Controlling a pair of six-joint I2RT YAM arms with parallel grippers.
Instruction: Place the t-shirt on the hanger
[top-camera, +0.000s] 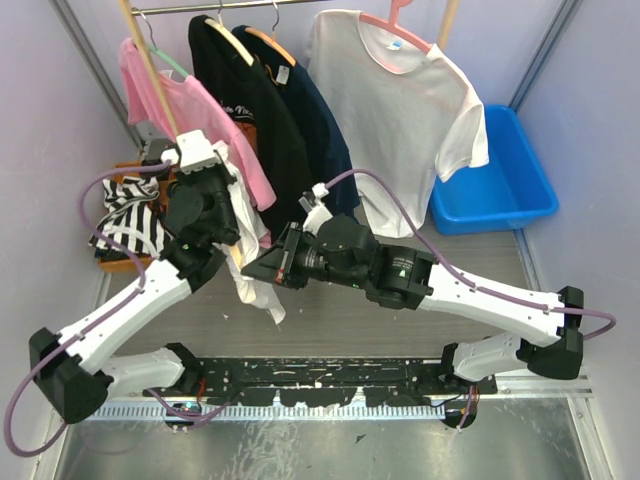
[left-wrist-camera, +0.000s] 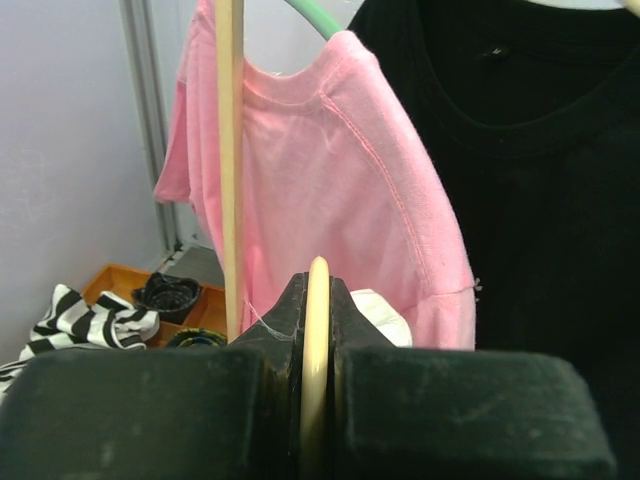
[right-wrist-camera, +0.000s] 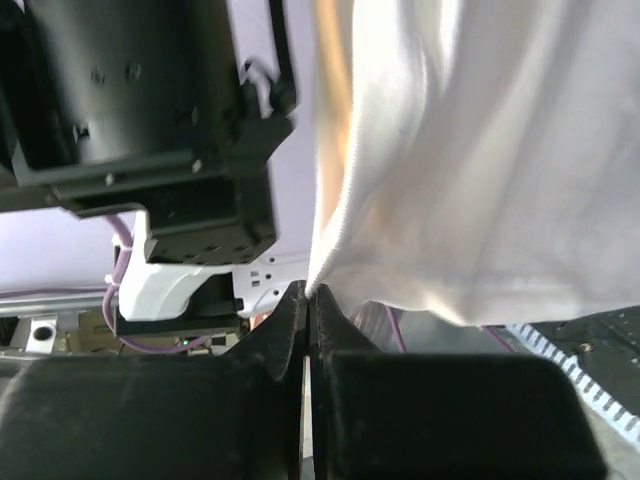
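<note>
My left gripper lowers next, tilting down toward the t-shirt's bunched fold hanging below it, and releases the hanger (left-wrist-camera: 317, 330), since my right gripper pinches the hem.
The hanger (left-wrist-camera: 317, 330) is light wood; in the left wrist view I see it edge-on between the jaws of my left gripper (left-wrist-camera: 317, 300), which is shut on it. In the top view my left gripper (top-camera: 225, 240) holds it up above the table, and the hanger itself is hidden there by cloth and arm. The white t-shirt (top-camera: 262, 290) hangs down from it in a bunched fold. My right gripper (top-camera: 250, 268) is shut on the t-shirt's hemmed edge (right-wrist-camera: 330, 240), with the jaws (right-wrist-camera: 308, 295) pinching the cloth tip.
A rail at the back holds a pink t-shirt (top-camera: 215, 120), a black shirt (top-camera: 260, 120), a navy one and a white t-shirt on a pink hanger (top-camera: 400, 110). A blue bin (top-camera: 500, 180) stands at the right. An orange crate with striped cloth (top-camera: 125, 215) stands at the left.
</note>
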